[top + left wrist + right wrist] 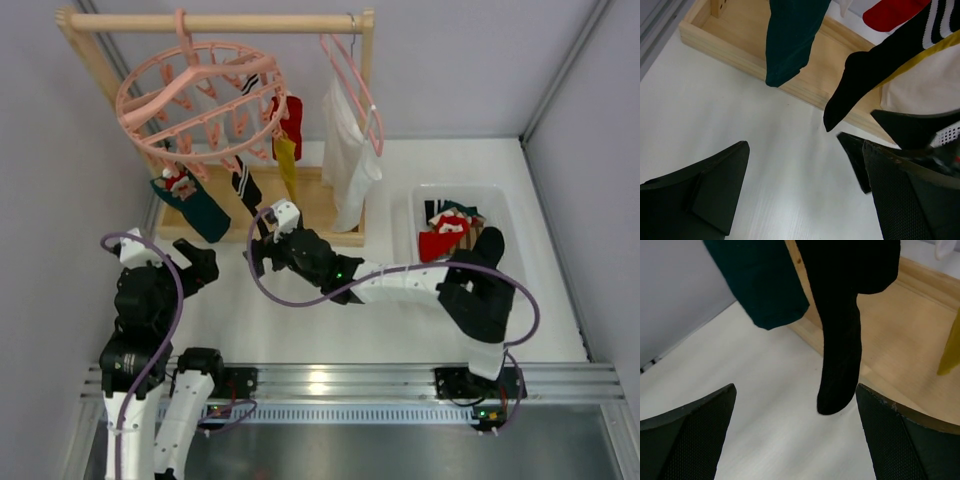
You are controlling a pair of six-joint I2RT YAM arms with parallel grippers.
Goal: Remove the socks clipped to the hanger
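Note:
The toe of the black sock still dangles just beyond my right gripper's open fingers. My right gripper should move outward until those fingers straddle the black sock's hanging toe.
The round pink hanger hangs from the wooden rack's bar. Clipped to it are a dark teal sock, a black striped sock, a mustard sock and a red sock. My right gripper is open just below the black sock; in its wrist view the black sock's toe hangs between the open jaws of that gripper, beside the teal sock. My left gripper is open and empty over the table, near the teal sock and the black sock.
The wooden rack's base lies under the socks. A white garment hangs on a thin pink clothes hanger at the rack's right. A clear bin at the right holds several socks. Grey walls stand close on both sides.

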